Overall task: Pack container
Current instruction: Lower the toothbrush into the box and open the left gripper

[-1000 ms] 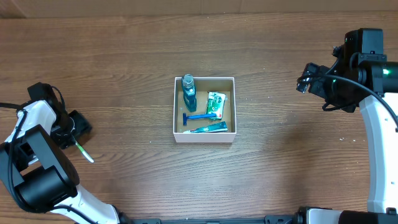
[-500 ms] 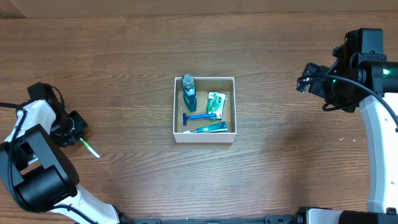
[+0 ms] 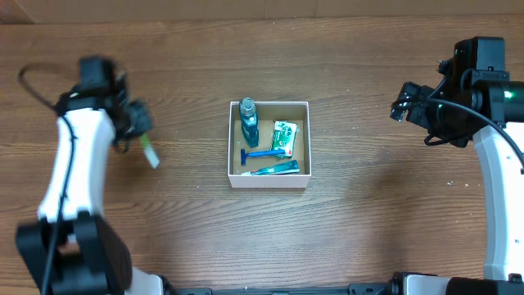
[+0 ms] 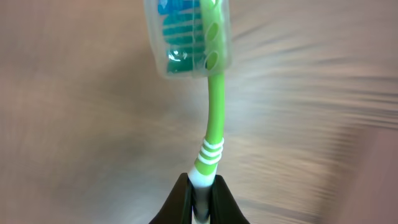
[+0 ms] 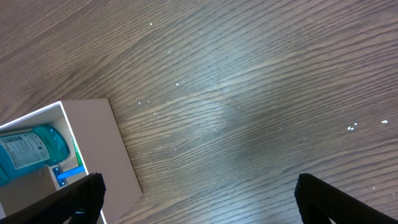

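Observation:
The toothbrush still hangs outside, so the robot's left gripper should swing to the right in the overhead view, over the razor and packet (image 3: 273,148) in the container, before it opens.
The container (image 3: 270,180), a white-walled box with a brown floor, sits mid-table. It holds a blue bottle (image 3: 248,121), a blue razor (image 3: 258,153), a green-and-white packet (image 3: 283,138) and a tube (image 3: 274,169). To its left, my left gripper (image 3: 141,138) is shut on the white end of a green toothbrush (image 4: 211,106), which hangs above the table. A clear cap (image 4: 186,37) covers its bristles. My right gripper (image 3: 403,102) hangs wide open to the right of the box, holding nothing. The right wrist view shows the box's corner (image 5: 118,155).
Brown wood table (image 3: 368,213) all round the box. The left arm's white link (image 3: 70,172) stretches from the near left corner to the gripper. The right arm's forearm and gripper are at the right edge.
My left gripper closed on the toothbrush near the left edge, then swung it up and right, closer to the box. The view is blurred by motion. The right arm stayed still.

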